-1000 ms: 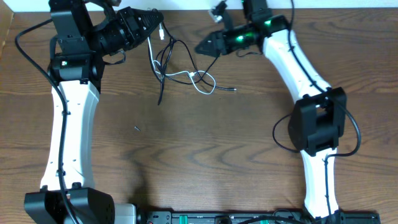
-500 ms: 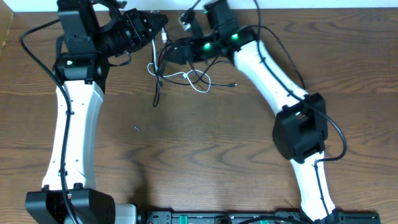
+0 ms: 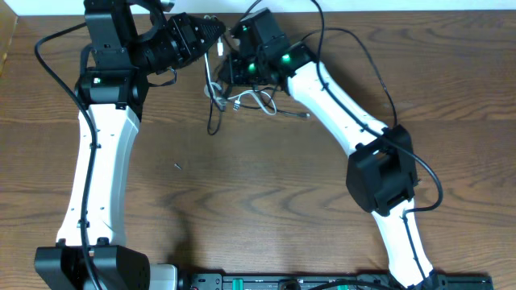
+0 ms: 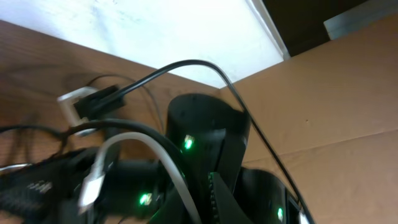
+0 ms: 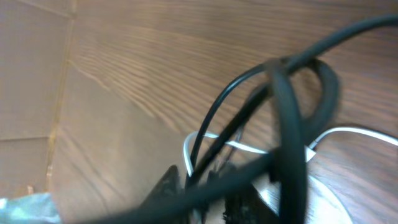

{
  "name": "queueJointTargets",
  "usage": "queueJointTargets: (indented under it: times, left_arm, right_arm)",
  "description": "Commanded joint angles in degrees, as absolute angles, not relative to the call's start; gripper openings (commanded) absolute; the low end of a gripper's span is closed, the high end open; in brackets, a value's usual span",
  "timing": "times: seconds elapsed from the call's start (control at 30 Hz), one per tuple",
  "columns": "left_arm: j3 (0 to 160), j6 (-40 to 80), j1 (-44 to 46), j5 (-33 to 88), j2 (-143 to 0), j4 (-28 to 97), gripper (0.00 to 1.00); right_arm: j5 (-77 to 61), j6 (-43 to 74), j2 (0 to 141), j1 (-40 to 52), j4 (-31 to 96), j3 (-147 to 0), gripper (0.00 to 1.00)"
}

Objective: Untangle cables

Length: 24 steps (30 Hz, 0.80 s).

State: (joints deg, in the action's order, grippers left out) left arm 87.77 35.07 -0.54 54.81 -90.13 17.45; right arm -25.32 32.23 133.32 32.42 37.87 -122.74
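My left gripper pulls the white cable to the left in the overhead view next, over the bare wood. Then it releases the cable, because pieces of black cable tangle with it.
The cables (image 3: 242, 98) lie as a small tangle of black and white cords near the table's back edge, between my two arms. A black tail (image 3: 212, 121) trails toward the front. My left gripper (image 3: 216, 31) is shut on the white cable, whose plug (image 3: 219, 46) hangs just under its tip. The left wrist view shows that white cable (image 4: 165, 155) blurred, with the right arm (image 4: 205, 143) close behind it. My right gripper (image 3: 228, 71) is down in the tangle. Its blurred fingers (image 5: 168, 180) pinch black cable strands (image 5: 236, 93) and the white cable (image 5: 348, 132).
Black cables of the tangle cross the right wrist view, close to the lens. A small dark speck (image 3: 176, 167) lies on the brown wooden table (image 3: 266, 193). Cardboard (image 3: 6, 40) stands at the far left, and a white wall (image 3: 419, 5) runs behind the back edge.
The right arm swung left from the back right into the tangle, and its jaws closed there. The left gripper shifted slightly right with the white cable, and the tangle bunched up.
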Motion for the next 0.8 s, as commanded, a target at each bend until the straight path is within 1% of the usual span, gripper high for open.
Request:
queueJointTargets:
  times: [0.0, 0.07, 0.2, 0.33, 0.5, 0.63, 0.77]
  left_arm:
    - [88.36, 32.97, -0.45, 54.33, -90.24, 17.63, 0.08]
    - [88.36, 31.86, -0.45, 54.33, -90.24, 17.96, 0.08]
    - [88.36, 27.40, -0.45, 51.94, -90.24, 20.84, 0.08]
    - [88.36, 23.31, -0.45, 41.67, -90.24, 28.64, 0.08]
    - [88.36, 17.34, -0.47, 29.28, -90.24, 38.09, 0.08]
    - [88.36, 10.90, -0.47, 24.05, -90.24, 42.57, 0.08]
    - [88.36, 9.15, -0.62, 17.96, -90.24, 44.12, 0.08]
  right_arm:
    - [-23.49, 29.82, 131.48, 29.65, 39.62, -123.00, 0.05]
    - [-23.53, 27.53, 131.48, 28.53, 41.19, -123.00, 0.01]
    - [-26.83, 21.52, 131.48, 25.85, 45.32, -123.00, 0.01]
    - [-30.63, 14.87, 131.46, 22.55, 50.48, -123.00, 0.01]
    - [-30.79, 9.15, 131.46, 17.74, 56.25, -123.00, 0.01]
    - [-27.99, 6.07, 131.46, 13.61, 59.27, -123.00, 0.01]
    - [-19.29, 6.09, 131.46, 9.85, 62.46, -123.00, 0.01]
